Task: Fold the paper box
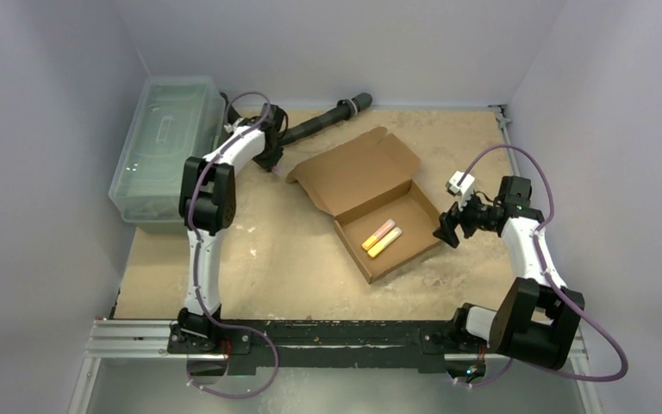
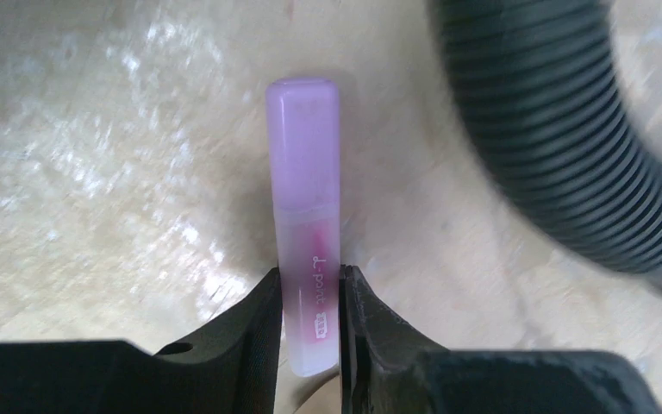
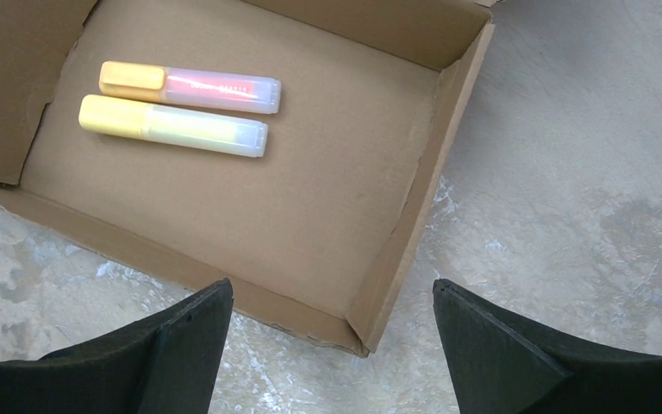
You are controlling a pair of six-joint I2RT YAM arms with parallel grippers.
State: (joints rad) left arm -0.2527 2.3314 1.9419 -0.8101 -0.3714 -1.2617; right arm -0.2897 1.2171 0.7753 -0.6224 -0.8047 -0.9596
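Observation:
The left gripper rises next, crosses back and to the right in the top view to the bare bottom of the box beside the yellow highlighter [image 3: 172, 125], then lowers and releases.
The paper box [image 1: 358, 168] is brown corrugated cardboard. It lies mid-table as an open shallow tray with its lid flap spread out to the far left. An orange highlighter [image 3: 190, 86] and a yellow highlighter [image 3: 172, 125] lie side by side on its floor [image 3: 336, 198]. My right gripper [image 3: 332, 293] is open and empty. It hovers above the box's right corner [image 1: 441, 235], one finger on each side of it. My left gripper [image 2: 310, 297] is shut on a purple-capped highlighter [image 2: 303, 207] just above the table, beyond the lid's left end [image 1: 274, 162].
A black corrugated hose [image 2: 552, 129] lies right beside the left gripper and runs along the far edge [image 1: 323, 121]. A clear plastic lidded bin [image 1: 165, 142] stands at the far left. Grey walls close in the table on three sides.

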